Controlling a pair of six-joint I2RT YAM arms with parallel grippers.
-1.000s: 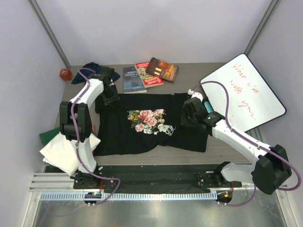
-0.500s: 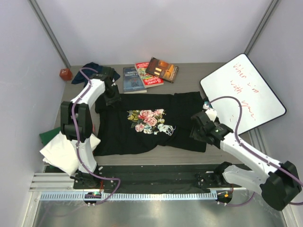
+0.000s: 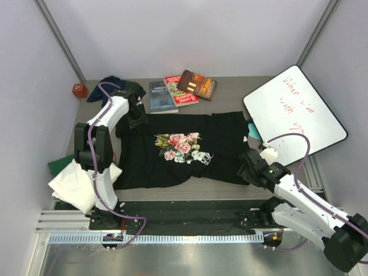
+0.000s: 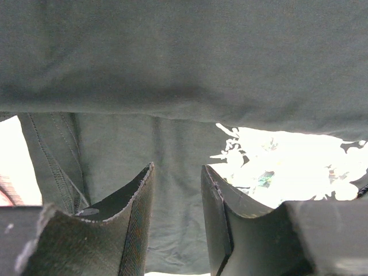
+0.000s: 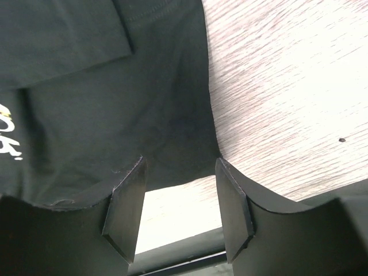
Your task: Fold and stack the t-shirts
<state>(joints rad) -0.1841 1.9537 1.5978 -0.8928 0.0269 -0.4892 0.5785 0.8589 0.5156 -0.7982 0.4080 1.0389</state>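
Note:
My right gripper should go down onto the black t-shirt's near hem corner (image 3: 244, 181) (image 5: 202, 165) and close on the cloth there, because that corner is still just below its open fingers.
A black t-shirt (image 3: 178, 150) with a rose print lies spread flat in the middle of the table. My left gripper (image 3: 137, 119) sits low at its far left corner. In the left wrist view its jaws (image 4: 177, 168) stand apart, with dark cloth (image 4: 172, 69) filling the view and showing through the gap. My right gripper (image 3: 248, 169) hovers open at the shirt's near right corner. The hem corner (image 5: 172, 167) lies between its fingers, untouched. A navy shirt (image 3: 110, 83) is bunched at the back left. Folded white (image 3: 75, 185) and green (image 3: 57, 165) shirts lie at the left edge.
Three books (image 3: 179, 89) lie along the back beyond the shirt's collar. A whiteboard (image 3: 293, 115) with red writing leans at the right, and a teal item (image 3: 253, 129) shows at its edge. A small red object (image 3: 79, 90) sits in the back left corner. Bare wood (image 5: 287, 86) lies right of the shirt.
My right arm has drawn back from the shirt's right sleeve to its near right corner, and its jaws have widened. The left gripper has barely moved.

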